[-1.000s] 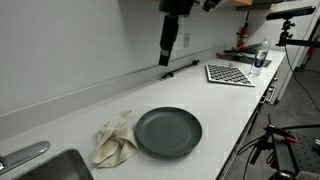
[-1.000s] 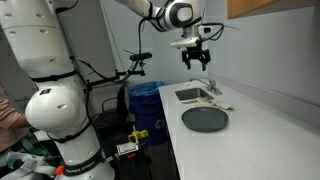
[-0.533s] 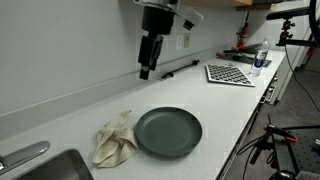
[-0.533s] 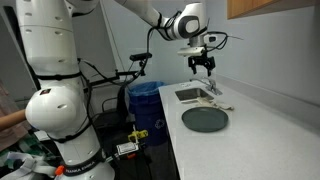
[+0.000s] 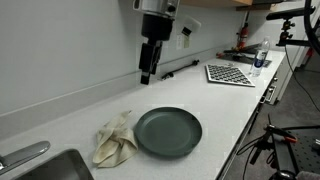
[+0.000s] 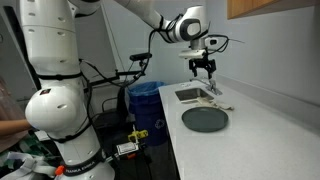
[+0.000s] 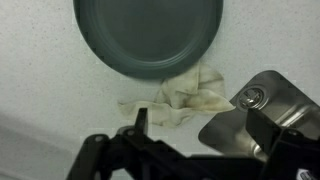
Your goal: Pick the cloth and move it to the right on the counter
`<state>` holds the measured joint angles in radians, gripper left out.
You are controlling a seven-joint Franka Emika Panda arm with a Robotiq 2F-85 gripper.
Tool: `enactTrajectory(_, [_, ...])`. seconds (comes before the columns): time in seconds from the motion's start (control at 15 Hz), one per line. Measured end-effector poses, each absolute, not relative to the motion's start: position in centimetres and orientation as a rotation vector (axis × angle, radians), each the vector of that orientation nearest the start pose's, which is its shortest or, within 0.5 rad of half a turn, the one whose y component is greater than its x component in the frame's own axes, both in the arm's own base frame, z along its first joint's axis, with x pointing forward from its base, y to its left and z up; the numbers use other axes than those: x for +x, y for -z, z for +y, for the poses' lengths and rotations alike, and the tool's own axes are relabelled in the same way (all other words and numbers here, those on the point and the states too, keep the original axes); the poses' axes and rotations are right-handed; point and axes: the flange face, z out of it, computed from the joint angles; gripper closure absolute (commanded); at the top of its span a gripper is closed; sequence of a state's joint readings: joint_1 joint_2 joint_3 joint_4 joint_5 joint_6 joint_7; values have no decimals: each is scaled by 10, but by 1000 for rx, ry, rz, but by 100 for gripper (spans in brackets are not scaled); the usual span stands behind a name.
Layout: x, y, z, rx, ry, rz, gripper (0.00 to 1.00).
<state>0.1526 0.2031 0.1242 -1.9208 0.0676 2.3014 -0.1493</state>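
Note:
Next, my gripper shifts outward from my base and goes far down to the cloth's crumpled top beside the plate's (image 5: 168, 131) rim, because the cloth's folds bunch up there.
A crumpled cream cloth (image 5: 114, 139) lies on the white counter, touching the left side of a dark grey plate (image 5: 168, 131). In the other exterior view the cloth (image 6: 219, 102) shows small between the plate (image 6: 205, 119) and the sink. In the wrist view the cloth (image 7: 185, 97) lies just below the plate (image 7: 148, 32). My gripper (image 5: 146, 74) hangs high above the counter, over the cloth, open and empty; it also shows in an exterior view (image 6: 205, 71) and in the wrist view (image 7: 200, 125), with the fingers spread apart.
A steel sink (image 5: 45, 167) with a faucet (image 5: 22, 157) sits at the counter's left end; its basin and drain show in the wrist view (image 7: 262, 108). A checkered mat (image 5: 231, 73) and small items lie at the far right. A wall runs behind the counter.
My gripper has moved left and come lower, to above the cloth and the plate's edge. The cloth and plate have not moved.

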Motion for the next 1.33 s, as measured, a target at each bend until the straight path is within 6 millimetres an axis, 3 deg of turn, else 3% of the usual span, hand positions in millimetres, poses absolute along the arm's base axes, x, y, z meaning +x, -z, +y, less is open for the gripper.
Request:
enactTrajectory(0.2, [607, -366, 174, -3000, 246, -623, 0])
enactTrajectory(0.53, [630, -303, 202, -3000, 269, -748, 0])
enactTrajectory(1.0, [660, -255, 243, -2957, 357, -856, 0])
enactTrajectory(1.33, [667, -220, 250, -2941, 351, -850, 0])
